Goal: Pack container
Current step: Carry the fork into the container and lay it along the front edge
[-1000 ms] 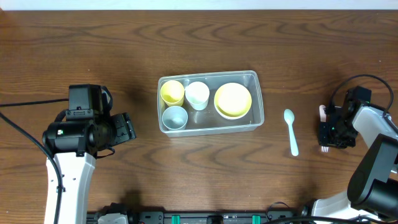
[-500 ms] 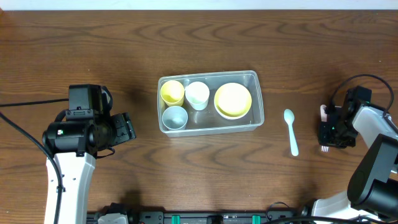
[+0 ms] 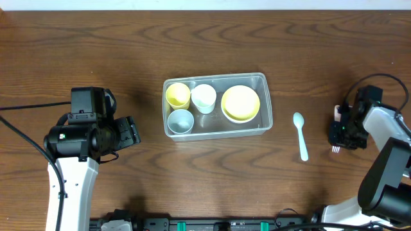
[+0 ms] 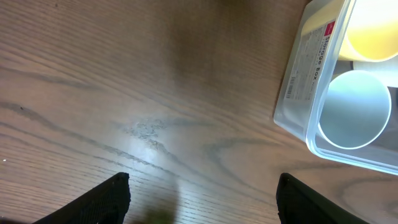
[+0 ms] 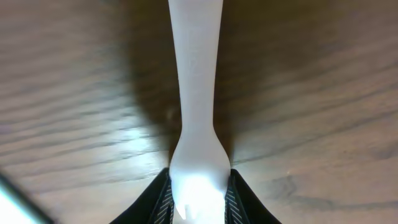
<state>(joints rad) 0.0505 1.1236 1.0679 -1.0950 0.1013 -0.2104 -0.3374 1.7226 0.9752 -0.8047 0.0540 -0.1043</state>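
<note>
My right gripper lifts next, turns while crossing to the container (image 3: 216, 76), and comes down by the yellow bowl (image 3: 240, 102) along the container's near side, where its bare bottom shows.
The clear plastic container (image 3: 216, 76) stands mid-table and holds a yellow cup (image 3: 178, 95), a white cup (image 3: 203, 97), a pale-blue cup (image 3: 180, 120) and a yellow bowl (image 3: 240, 102). Its left end (image 4: 303, 68) shows in the left wrist view with the pale-blue cup (image 4: 354, 109) inside. My left gripper (image 3: 131, 131) is open and empty, left of the container, its fingers (image 4: 202, 199) over bare wood. My right gripper (image 3: 340, 131) is shut on a white plastic fork (image 5: 194, 93) at the far right, low over the table.
A pale-blue plastic spoon (image 3: 300, 136) lies on the table between the container and my right gripper. The fork's tines (image 3: 334, 149) stick out below the right gripper. Cables run by both arms.
My right gripper, with the fork in it, has shifted slightly toward the far side of the table. The left arm and the container have not moved.
</note>
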